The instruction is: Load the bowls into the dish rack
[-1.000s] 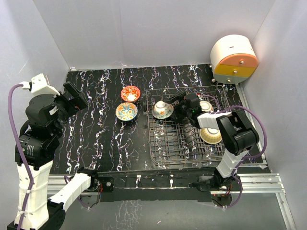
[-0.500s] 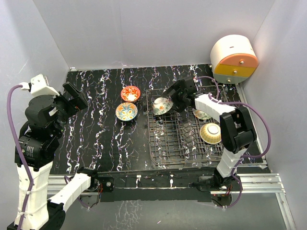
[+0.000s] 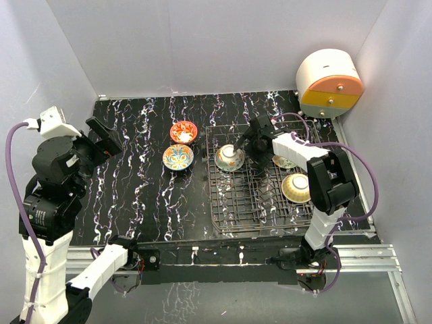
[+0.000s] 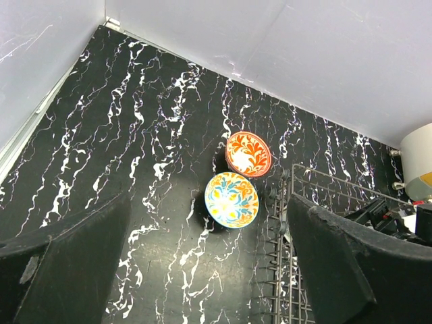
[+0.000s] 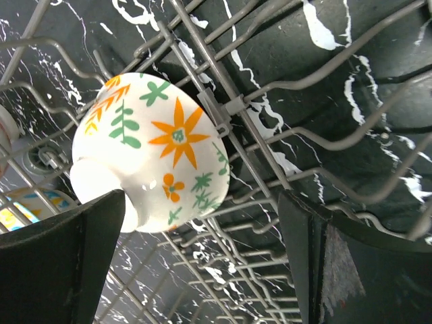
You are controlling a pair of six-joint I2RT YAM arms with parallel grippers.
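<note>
My right gripper is open to move next: it should cross to the left in the top view and go down onto the clear rim of the yellow-and-blue bowl (image 3: 178,157), opposite the rack.
The dark wire dish rack (image 3: 250,202) sits at the right of the table. Three bowls are in it: one tilted at the back left (image 3: 229,157), one half hidden behind my right arm (image 3: 287,162), one upside down at the right (image 3: 296,187). A red-orange bowl (image 3: 183,131) and a yellow-and-blue bowl (image 3: 178,157) stand upright on the table just left of the rack. My right gripper (image 3: 251,140) is open beside the tilted bowl (image 5: 152,152), whose cream outside leans on the rack wires (image 5: 228,108). My left gripper (image 3: 108,138) is open and empty, high over the table's left part.
A white, orange and yellow round drawer unit (image 3: 329,84) stands in the back right corner. White walls close the table on three sides. In the left wrist view the two table bowls (image 4: 248,153) (image 4: 231,200) lie beside the rack's left edge (image 4: 317,196).
My right gripper has turned and shifted slightly near the rack's back, beside the tilted bowl. That bowl has shifted slightly. The left arm has barely moved.
</note>
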